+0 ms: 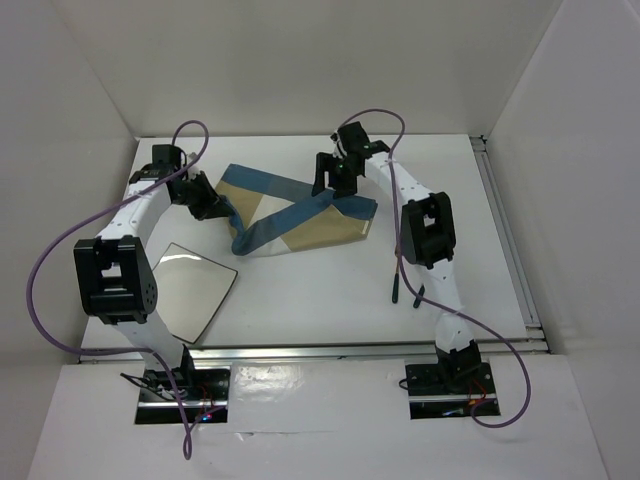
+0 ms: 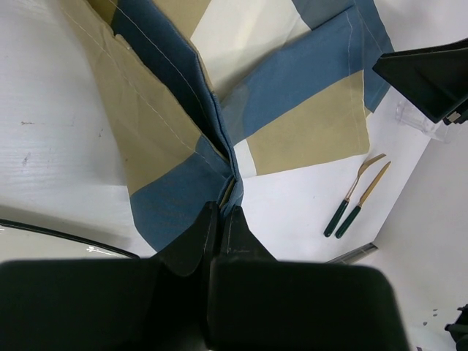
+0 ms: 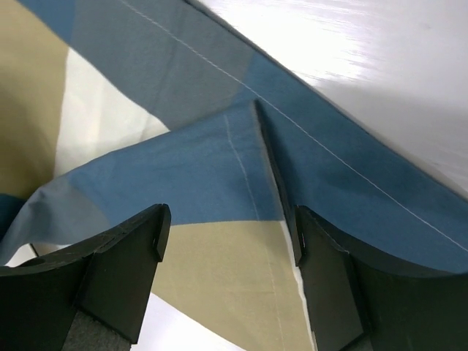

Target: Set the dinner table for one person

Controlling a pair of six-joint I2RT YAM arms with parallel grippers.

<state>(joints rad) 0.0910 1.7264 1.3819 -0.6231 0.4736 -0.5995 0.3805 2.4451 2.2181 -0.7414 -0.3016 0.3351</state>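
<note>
The placemat (image 1: 300, 215) is rumpled and folded, so my left gripper will next lift its bunched edge, then open while still raised above the tabletop to release it.
The blue-and-tan placemat (image 1: 300, 215) lies rumpled and folded over itself in the middle of the white dinner table (image 1: 460, 180). My left gripper (image 1: 216, 208) is shut on a bunched fold at the placemat's left edge; in the left wrist view the gripper (image 2: 225, 210) pinches the cloth (image 2: 175, 146). My right gripper (image 1: 335, 185) is open over the placemat's far right part. In the right wrist view the gripper (image 3: 228, 234) has its fingers on either side of a cloth fold (image 3: 219, 161), not closed on it.
A white square plate (image 1: 190, 290) lies at the near left. Two green-handled, gold-tipped pieces of cutlery (image 2: 356, 199) lie right of the placemat, partly under my right arm in the top view (image 1: 396, 285). A metal rail (image 1: 360, 347) runs along the near edge.
</note>
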